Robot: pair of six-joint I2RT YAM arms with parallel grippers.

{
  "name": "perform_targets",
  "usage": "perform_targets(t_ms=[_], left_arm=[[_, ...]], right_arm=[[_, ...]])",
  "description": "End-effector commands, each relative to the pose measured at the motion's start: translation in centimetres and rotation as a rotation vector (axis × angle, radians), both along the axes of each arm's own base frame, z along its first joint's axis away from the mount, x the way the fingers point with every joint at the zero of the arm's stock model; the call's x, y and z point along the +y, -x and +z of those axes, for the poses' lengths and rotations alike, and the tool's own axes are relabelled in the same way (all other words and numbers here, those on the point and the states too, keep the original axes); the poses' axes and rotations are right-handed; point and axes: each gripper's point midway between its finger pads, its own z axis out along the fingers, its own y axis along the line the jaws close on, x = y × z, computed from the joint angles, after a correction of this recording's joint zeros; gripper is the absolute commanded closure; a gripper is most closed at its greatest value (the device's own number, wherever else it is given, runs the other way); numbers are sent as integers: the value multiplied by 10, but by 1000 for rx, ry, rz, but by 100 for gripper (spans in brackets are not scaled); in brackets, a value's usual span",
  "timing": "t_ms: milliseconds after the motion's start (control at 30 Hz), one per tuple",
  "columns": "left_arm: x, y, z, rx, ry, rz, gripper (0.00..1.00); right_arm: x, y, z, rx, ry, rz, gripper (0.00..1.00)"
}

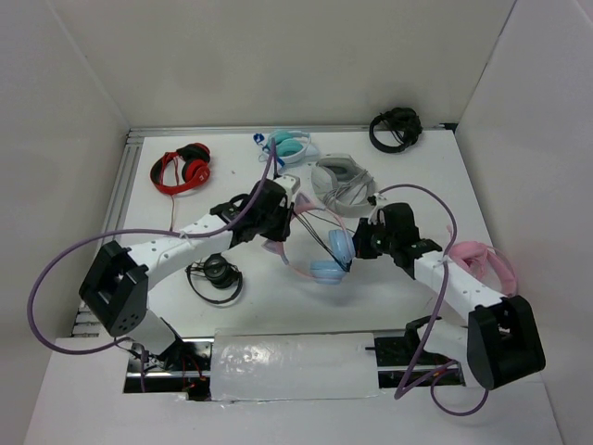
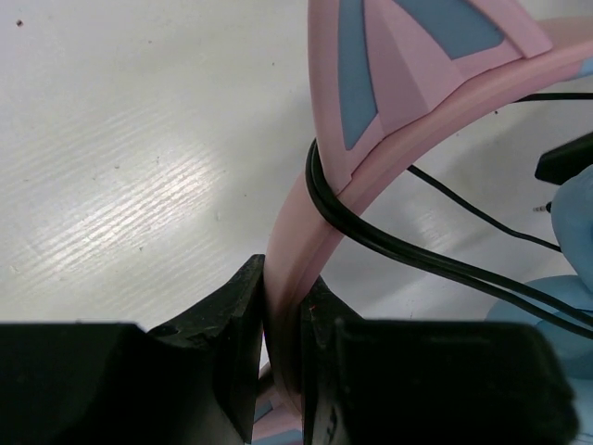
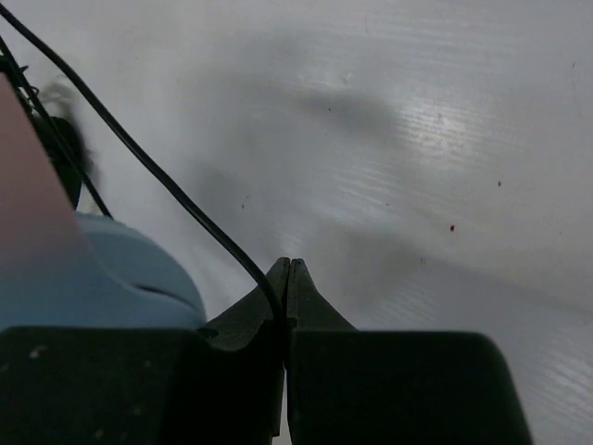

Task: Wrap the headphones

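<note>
My left gripper holds the pink headband [image 2: 371, 139] and should next carry it down to the table, before my left gripper opens.
The headphones [image 1: 327, 270], with a pink cat-ear headband [image 2: 371, 139] and light blue ear cups [image 3: 102, 273], are held in the air above the table's middle between my two grippers. My left gripper [image 1: 276, 222] is shut on the pink headband, which runs up between its jaws [image 2: 283, 289]. The thin black cable [image 2: 389, 246] loops around the headband just above those jaws. My right gripper [image 1: 358, 247] is shut on the cable [image 3: 167, 181], pinched at its tips [image 3: 290, 271] right beside an ear cup. The cable runs taut from there to the upper left.
Red headphones [image 1: 182, 170] lie back left. Teal-and-white ones [image 1: 290, 145] and grey ones [image 1: 341, 181] lie at the back middle, and black ones [image 1: 396, 128] back right. A small black pair [image 1: 215, 275] lies under my left arm, and all-pink ones [image 1: 482, 260] by my right arm.
</note>
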Motion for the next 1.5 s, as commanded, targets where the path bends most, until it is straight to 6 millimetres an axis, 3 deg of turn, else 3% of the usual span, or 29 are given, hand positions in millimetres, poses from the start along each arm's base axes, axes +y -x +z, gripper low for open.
perform_targets(t_ms=[0,167,300,400,533,667,767,833,900,1067,1233,1300,1400,1433,1467], left_arm=[[-15,-11,6,12,111,59,100],[-20,-13,5,39,163,74,100],[-1,-31,-3,55,127,196,100],[11,-37,-25,115,91,258,100],[13,-48,-53,169,73,276,100],[19,-58,-68,182,-5,329,100],[24,-63,-74,183,-18,344,100],[29,-64,-79,210,-32,371,100],[31,-64,-83,220,-44,377,100],[26,-60,-89,248,-60,342,100],[29,-54,-92,259,-81,319,100],[31,-51,-91,259,-92,311,93],[35,-44,-91,277,-103,308,73],[35,-40,-91,281,-104,301,61],[35,-40,-89,278,-101,301,61]], right_arm=[[-3,6,-10,57,14,-59,96],[4,10,-28,130,17,-52,97],[9,6,-40,178,30,-44,95],[11,-3,-48,209,43,-62,88],[13,-15,-60,247,58,-90,88],[11,-21,-72,294,105,-109,85],[7,-24,-73,288,118,-143,90],[3,-23,-73,285,141,-154,86],[2,-19,-68,266,150,-146,77],[-3,-16,-53,208,168,-149,67],[-6,-16,-31,134,165,-165,63],[-12,-20,-18,90,174,-194,62],[-20,-17,-7,64,188,-221,58],[-25,-16,-2,47,197,-239,56],[-25,-16,-2,47,197,-239,56]])
